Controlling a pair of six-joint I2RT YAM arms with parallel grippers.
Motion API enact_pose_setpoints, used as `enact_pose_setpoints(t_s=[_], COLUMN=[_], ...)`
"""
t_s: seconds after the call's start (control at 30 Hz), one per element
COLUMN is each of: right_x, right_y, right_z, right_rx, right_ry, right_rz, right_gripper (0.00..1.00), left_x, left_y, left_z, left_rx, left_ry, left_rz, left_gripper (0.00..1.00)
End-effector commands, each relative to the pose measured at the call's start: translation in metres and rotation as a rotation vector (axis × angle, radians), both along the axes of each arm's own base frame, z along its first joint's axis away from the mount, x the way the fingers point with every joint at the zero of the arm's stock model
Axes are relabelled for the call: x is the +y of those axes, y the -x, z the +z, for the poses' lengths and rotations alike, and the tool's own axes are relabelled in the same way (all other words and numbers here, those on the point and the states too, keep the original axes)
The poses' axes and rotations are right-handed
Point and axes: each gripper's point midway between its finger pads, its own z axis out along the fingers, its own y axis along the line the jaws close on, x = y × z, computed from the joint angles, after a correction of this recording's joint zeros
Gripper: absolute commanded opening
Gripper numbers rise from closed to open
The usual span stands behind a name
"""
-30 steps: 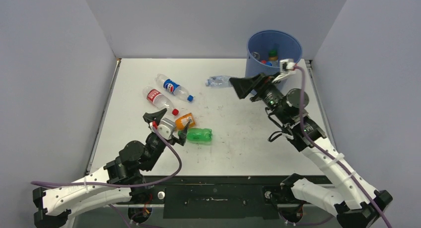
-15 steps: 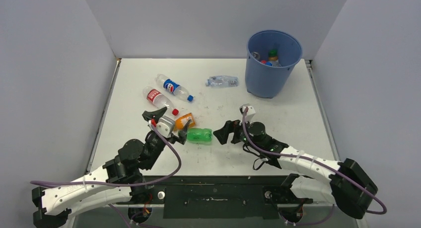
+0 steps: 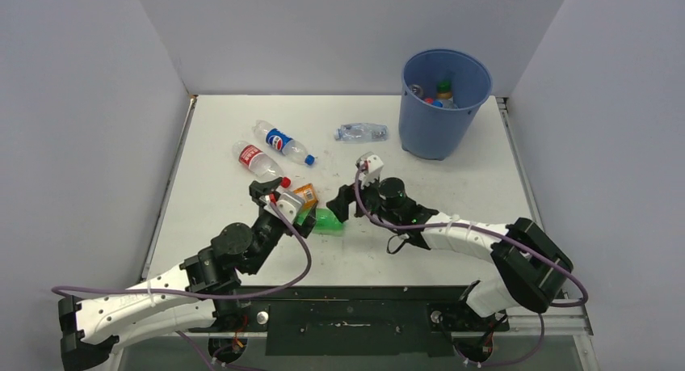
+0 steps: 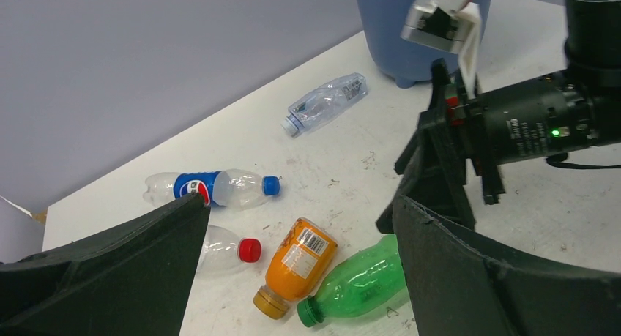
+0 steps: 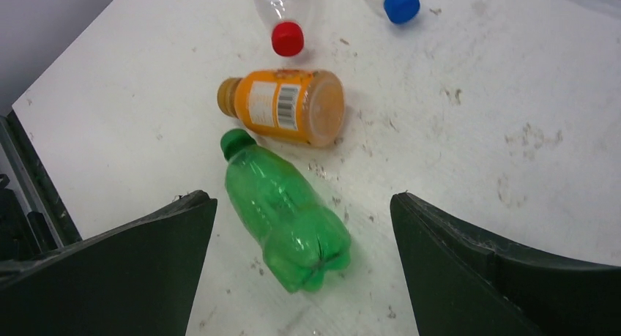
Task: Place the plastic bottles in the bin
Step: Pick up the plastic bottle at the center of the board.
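I will move my right gripper down and to the left in the top view next, turning it to straddle the green bottle's body (image 3: 326,221) (image 5: 284,202), which lies at an angle below it.
A green bottle (image 3: 329,220) lies on the white table, with an orange juice bottle (image 3: 303,195) beside it. My right gripper (image 3: 346,198) is open and low at the green bottle's base end. In the right wrist view the green bottle (image 5: 285,215) lies between the spread fingers (image 5: 146,263), untouched. My left gripper (image 3: 284,200) is open and empty above the orange (image 4: 296,266) and green (image 4: 359,277) bottles. A red-label bottle (image 3: 257,159), a blue-label bottle (image 3: 283,143) and a clear bottle (image 3: 362,132) lie farther back. The blue bin (image 3: 440,132) stands at the back right.
The bin holds several bottles (image 3: 436,92). Grey walls enclose the table on the left, back and right. The two grippers are close together over the green bottle; the right gripper (image 4: 439,175) fills the right of the left wrist view.
My right arm has swung from the bin down and left to the green bottle. My left gripper has moved a little forward and right over the orange bottle.
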Motion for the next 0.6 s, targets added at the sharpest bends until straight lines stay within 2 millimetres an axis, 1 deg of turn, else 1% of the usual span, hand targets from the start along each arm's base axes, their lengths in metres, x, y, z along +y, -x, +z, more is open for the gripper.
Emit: enact_pose_setpoints(t_s=[0.0,0.03,0.07,0.17,0.3,0.47,0.57], right_x=[0.034,0.036,0.042,0.053,0.066,0.076,0.074], right_y=[-0.006,-0.006,-0.007,-0.003,0.003,0.010,0.006], right_z=[0.021,0.015,0.015,-0.006,-0.027,-0.046,-0.052], right_rx=[-0.102,-0.094,-0.094,-0.065,-0.048,-0.054,-0.061], right_ry=[0.073,0.104,0.127,0.235,0.329,0.435,0.483], right_rz=[0.162,0.178,0.201,0.264,0.312,0.348,0.312], right_gripper=[0.92,0.92,0.93,0.94,0.96,0.96,0.96], left_x=[0.004,0.007,0.010,0.018,0.023,0.021,0.019], left_y=[0.003,0.003,0.003,0.003,0.004,0.004,0.004], left_z=[0.020,0.023,0.024,0.029,0.033,0.033,0.032], left_rx=[-0.038,-0.045,-0.052,-0.068,-0.079,-0.077,-0.074], left_ry=[0.089,0.101,0.110,0.138,0.162,0.161,0.156], left_rz=[-0.007,-0.001,0.005,0.034,0.043,0.037,0.031], left_gripper=[0.96,0.96,0.96,0.96,0.96,0.96,0.96])
